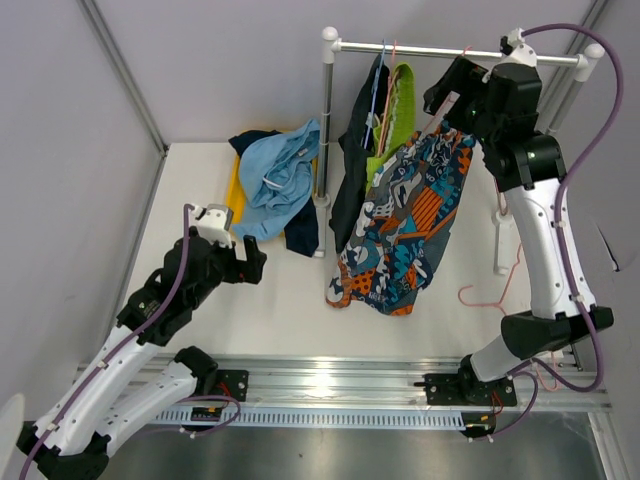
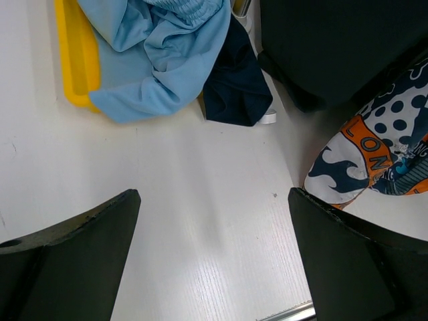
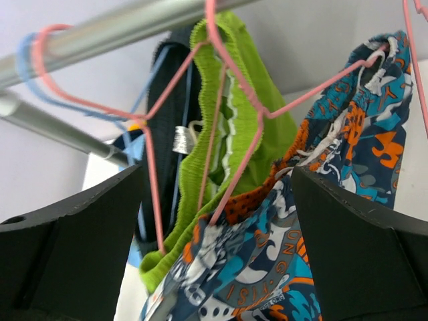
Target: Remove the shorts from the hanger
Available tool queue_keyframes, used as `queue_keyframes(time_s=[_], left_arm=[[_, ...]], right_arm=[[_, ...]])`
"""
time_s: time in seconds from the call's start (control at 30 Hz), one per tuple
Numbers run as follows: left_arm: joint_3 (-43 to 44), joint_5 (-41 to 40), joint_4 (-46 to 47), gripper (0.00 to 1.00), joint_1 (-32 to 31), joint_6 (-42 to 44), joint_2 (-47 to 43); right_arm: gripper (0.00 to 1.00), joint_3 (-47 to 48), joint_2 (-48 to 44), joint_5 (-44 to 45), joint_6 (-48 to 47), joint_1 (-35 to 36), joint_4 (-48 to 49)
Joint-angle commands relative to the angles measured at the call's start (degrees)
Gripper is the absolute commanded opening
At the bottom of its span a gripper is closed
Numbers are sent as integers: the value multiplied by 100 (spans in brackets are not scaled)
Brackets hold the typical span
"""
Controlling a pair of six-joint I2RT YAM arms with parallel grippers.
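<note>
This bare part of the hanger already slants between my right gripper's open fingers, so I should move that gripper gently toward the pink hanger's near arm [image 3: 242, 167] just below the hook and close there.
Patterned orange, teal and white shorts [image 1: 410, 220] hang on a pink hanger [image 3: 254, 114] from the rail [image 1: 450, 50]. Lime green shorts [image 1: 398, 110] and charcoal-black shorts [image 1: 355, 160] hang to their left. My right gripper [image 1: 445, 95] is up by the rail and open. In its wrist view the right gripper [image 3: 215, 174] frames the patterned shorts [image 3: 321, 221] and green shorts [image 3: 221, 134] without gripping them. Light blue shorts [image 1: 280, 175] and navy shorts [image 1: 300, 235] lie heaped on a yellow tray [image 1: 235, 190]. My left gripper [image 1: 250, 262] hovers open over bare table [image 2: 214, 194].
An empty pink hanger [image 1: 495, 290] lies on the table by the right arm. The rack's white left post [image 1: 327, 120] stands between the tray and the hanging clothes. Grey walls close in the back and left. A metal rail [image 1: 330, 380] runs along the near edge.
</note>
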Motion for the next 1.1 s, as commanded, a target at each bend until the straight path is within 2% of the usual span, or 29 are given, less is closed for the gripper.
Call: queue_keyframes(time_s=[0.0, 0.17, 0.2, 0.27, 0.3, 0.37, 0.4, 0.43, 0.5, 0.63, 0.7, 0.73, 0.87, 0.97, 1.07], left_arm=[[-29, 172, 213, 99, -32, 92, -38], [-37, 225, 231, 99, -32, 101, -38], [-46, 234, 231, 99, -23, 101, -30], [-46, 243, 231, 99, -23, 110, -21], [-55, 251, 240, 99, -23, 110, -12], [-46, 252, 231, 99, -23, 110, -12], [-46, 251, 231, 99, -32, 110, -12], [-38, 251, 231, 99, -23, 110, -3], [-46, 243, 240, 99, -32, 118, -3], [-46, 243, 240, 99, -32, 118, 14], [-46, 234, 231, 99, -23, 118, 41], [-38, 234, 231, 99, -32, 118, 41], [-37, 278, 248, 99, -23, 136, 14], [-11, 672, 424, 99, -32, 162, -30], [120, 1444, 756, 99, -67, 49, 14]], right_arm=[[96, 344, 185, 420, 30, 29, 264], [90, 231, 423, 684, 47, 20, 281], [83, 187, 449, 684, 56, 29, 298], [76, 117, 537, 693, 82, 29, 351], [68, 64, 564, 693, 91, 37, 351], [64, -6, 643, 702, 117, 37, 378], [49, -68, 660, 693, 118, 29, 395], [41, -103, 695, 658, 126, 29, 430], [30, -165, 722, 658, 135, 29, 448], [21, -200, 766, 658, 135, 29, 448], [5, -218, 757, 667, 144, 29, 457], [0, -209, 749, 684, 144, 29, 448], [0, -95, 643, 649, 126, 29, 439], [0, 186, 555, 623, 109, 37, 317], [0, 283, 362, 597, 109, 72, 281]])
